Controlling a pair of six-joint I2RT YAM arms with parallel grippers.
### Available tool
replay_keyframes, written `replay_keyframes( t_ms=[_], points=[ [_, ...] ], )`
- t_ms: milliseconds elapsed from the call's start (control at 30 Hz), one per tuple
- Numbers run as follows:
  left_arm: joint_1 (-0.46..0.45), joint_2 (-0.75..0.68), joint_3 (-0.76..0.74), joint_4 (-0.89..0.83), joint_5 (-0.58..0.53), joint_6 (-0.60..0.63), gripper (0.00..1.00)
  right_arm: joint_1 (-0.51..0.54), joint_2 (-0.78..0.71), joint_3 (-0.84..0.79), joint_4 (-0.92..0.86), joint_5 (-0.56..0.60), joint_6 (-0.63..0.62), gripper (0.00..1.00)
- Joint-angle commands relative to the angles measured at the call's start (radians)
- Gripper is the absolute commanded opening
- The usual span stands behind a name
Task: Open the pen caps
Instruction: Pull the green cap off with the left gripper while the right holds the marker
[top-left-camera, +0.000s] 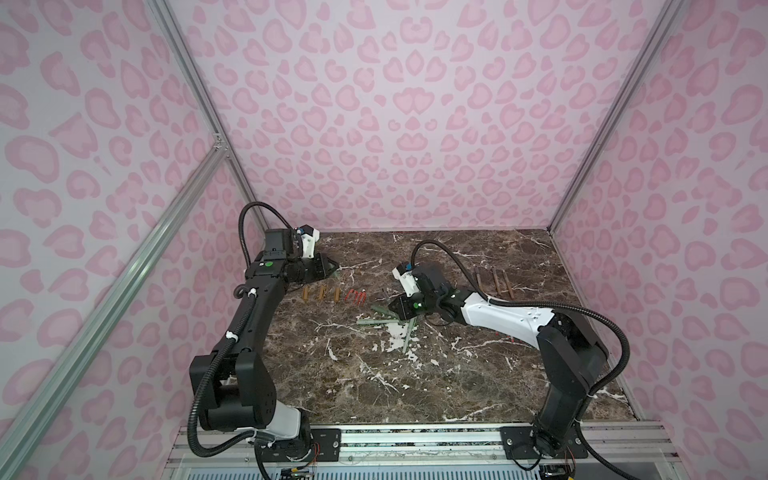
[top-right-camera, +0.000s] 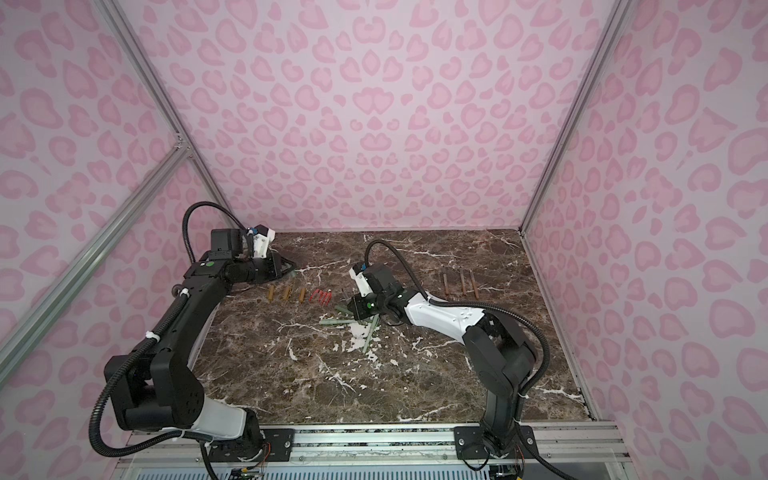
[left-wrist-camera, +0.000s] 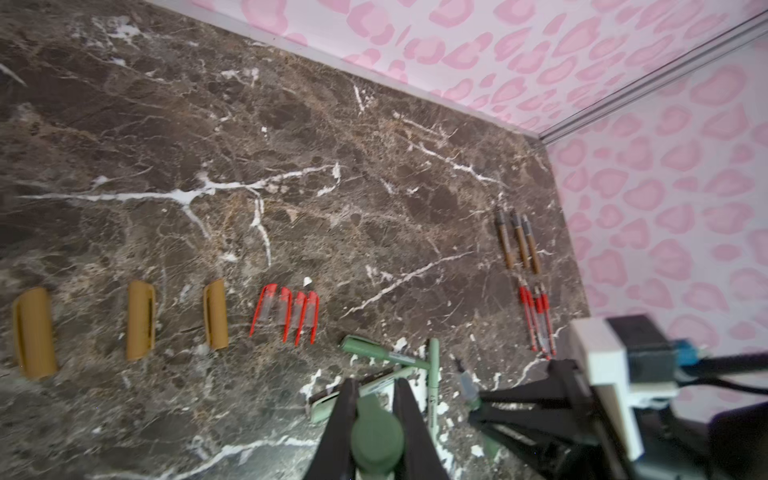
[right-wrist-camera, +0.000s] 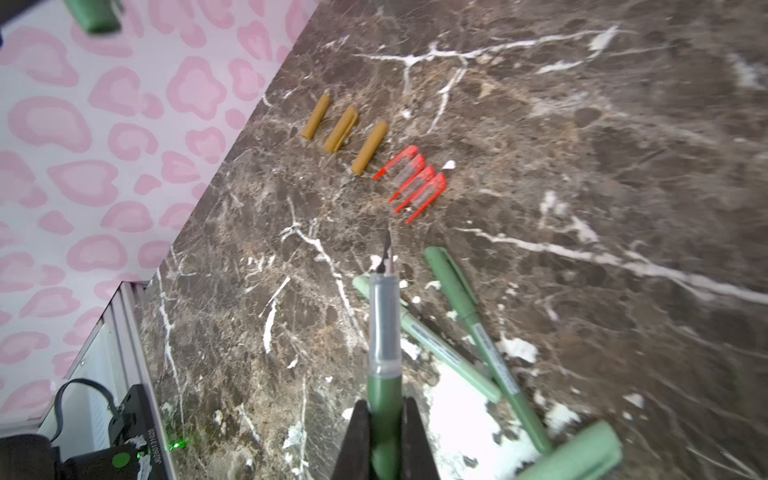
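Observation:
The clear marble nearer than the tan-brown caps lies below and back from my left gripper, so I should tilt the gripper downward and lower it back to that marble to release the cap.
My left gripper (left-wrist-camera: 376, 395) is shut on a sage green pen cap (left-wrist-camera: 377, 432), held above the table at the back left (top-left-camera: 333, 266). My right gripper (right-wrist-camera: 384, 409) is shut on a green pen body (right-wrist-camera: 384, 390) whose grey section and nib (right-wrist-camera: 388, 249) are bare; it hovers mid-table (top-left-camera: 392, 306). The cap and the pen are apart. Three tan-brown caps (top-left-camera: 322, 294) and several red caps (top-left-camera: 356, 296) lie in a row on the marble. Three capped green pens (right-wrist-camera: 478, 332) lie crossed under the right gripper.
Three uncapped brown pen bodies (top-left-camera: 494, 282) lie at the back right, with red pen bodies (left-wrist-camera: 536, 320) just in front of them. The marble table (top-left-camera: 415, 386) is walled by pink patterned panels at the back and both sides. A metal rail (top-left-camera: 415, 440) runs along the front.

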Motion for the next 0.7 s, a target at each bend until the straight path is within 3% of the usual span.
replay_keyframes(
  t_ms=[0,267,667],
  points=[
    [0.004,-0.028,-0.067,-0.035,-0.18,0.131,0.04,-0.045,-0.012,0.001,-0.053,0.037,-0.023,0.0],
    [0.003,-0.058,-0.208,-0.067,-0.366,0.318,0.03,-0.215,-0.039,0.017,-0.164,0.121,-0.065,0.0],
    [0.007,0.003,-0.296,-0.019,-0.529,0.333,0.03,-0.407,0.015,0.053,-0.247,0.185,-0.123,0.0]
  ],
)
